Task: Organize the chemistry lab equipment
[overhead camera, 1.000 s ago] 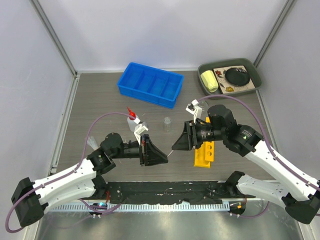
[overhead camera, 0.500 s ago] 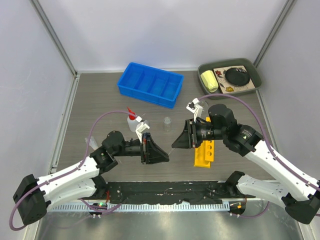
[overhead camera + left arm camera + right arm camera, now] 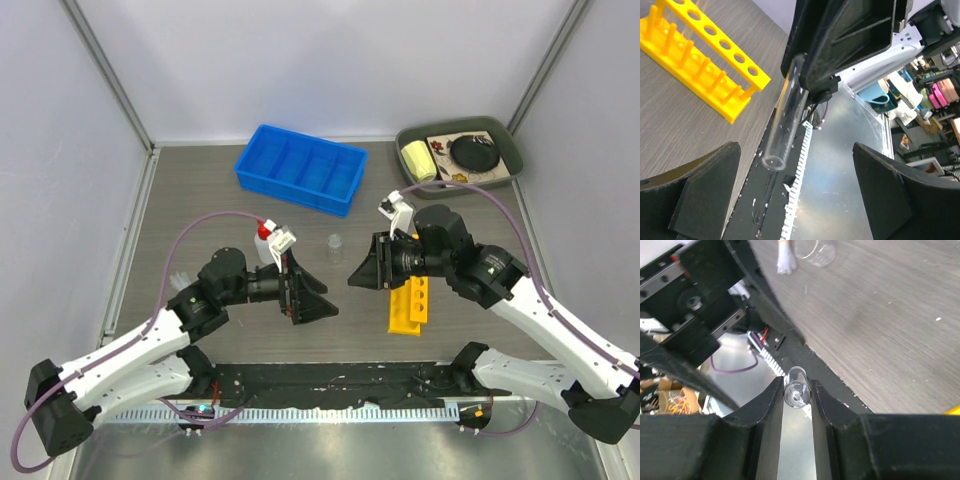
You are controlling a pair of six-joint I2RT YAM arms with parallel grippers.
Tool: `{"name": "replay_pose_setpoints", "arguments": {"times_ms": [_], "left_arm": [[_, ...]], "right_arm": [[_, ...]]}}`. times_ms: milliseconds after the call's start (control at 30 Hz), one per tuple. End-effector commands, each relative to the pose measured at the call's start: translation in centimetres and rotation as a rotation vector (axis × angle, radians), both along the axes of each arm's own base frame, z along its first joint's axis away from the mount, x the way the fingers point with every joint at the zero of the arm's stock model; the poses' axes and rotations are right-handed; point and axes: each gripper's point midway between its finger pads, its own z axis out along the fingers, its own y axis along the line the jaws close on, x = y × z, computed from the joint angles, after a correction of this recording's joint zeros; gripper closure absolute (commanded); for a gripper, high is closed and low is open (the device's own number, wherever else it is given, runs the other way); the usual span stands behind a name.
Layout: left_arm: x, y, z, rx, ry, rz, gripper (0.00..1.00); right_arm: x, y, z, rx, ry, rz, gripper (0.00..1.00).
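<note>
I will next move my right gripper to the rack's bare pegs, which are below it and to its right in the top view. Then I will tilt it downward, lower it and release the tube (image 3: pixel 796 390).
A clear glass test tube (image 3: pixel 796 390) is pinched between my right gripper's (image 3: pixel 796 396) fingers, which are shut on it. In the left wrist view the same tube (image 3: pixel 785 120) sticks out of the right gripper's black fingers (image 3: pixel 840 45), slanting down toward the table's front edge. My left gripper (image 3: pixel 797 175) stands wide open around the tube's free end without touching it. Both grippers (image 3: pixel 318 300) (image 3: pixel 358 275) face each other above the table's front middle. The yellow test-tube rack (image 3: pixel 410 305) lies just right of them. A small beaker (image 3: pixel 334 247) and the white squeeze bottle (image 3: pixel 265 240) stand behind the left gripper.
A blue divided bin (image 3: pixel 300 168) sits at the back centre. A dark green tray (image 3: pixel 505 135) with a yellow roll and black disc is at the back right. A black strip with a toothed white rail (image 3: pixel 330 410) runs along the front edge.
My left gripper has opened wide and let go of the test tube. The right gripper has tightened on it and moved slightly toward the back.
</note>
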Motion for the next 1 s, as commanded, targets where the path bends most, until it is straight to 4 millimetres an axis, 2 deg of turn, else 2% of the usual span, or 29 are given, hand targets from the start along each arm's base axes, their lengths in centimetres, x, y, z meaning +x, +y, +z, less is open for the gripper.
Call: {"name": "replay_pose_setpoints", "arguments": {"times_ms": [0,67,100,133,167,200,267,467,767,967], "left_arm": [[1.0,1.7,1.4,0.066,-0.03,0.104,0.0],[1.1,2.5,0.6,0.127,-0.005,0.141,0.0],[1.7,2.8,1.2,0.138,-0.007,0.179,0.0],[1.5,3.3,0.3,0.186,0.023,0.188,0.0],[1.6,3.6,0.1,0.208,0.031,0.203,0.0],[1.7,3.9,0.5,0.218,0.03,0.223,0.0],[1.4,4.6,-0.2,0.259,0.048,0.229,0.0],[0.8,6.0,-1.3,0.281,0.051,0.257,0.0],[0.5,6.8,-2.2,0.296,0.062,0.277,0.0],[0.6,6.6,-3.0,0.309,0.074,0.275,0.0]], "right_arm": [[2.5,-1.4,1.0,-0.087,-0.091,-0.123,0.87],[4.2,-2.6,1.0,-0.151,-0.13,-0.216,0.87],[4.7,-3.4,0.4,-0.196,-0.126,-0.254,0.87],[5.3,-4.0,0.3,-0.225,-0.138,-0.299,0.87],[6.7,-5.3,0.5,-0.266,-0.174,-0.393,0.87],[7.2,-6.1,0.0,-0.313,-0.176,-0.436,0.88],[8.6,-7.7,-0.2,-0.372,-0.207,-0.532,0.88],[11.0,-10.4,-2.0,-0.519,-0.253,-0.701,0.9],[13.4,-11.6,-4.6,-0.602,-0.287,-0.826,0.92],[14.0,-12.2,-6.3,-0.649,-0.278,-0.861,0.93]]}}
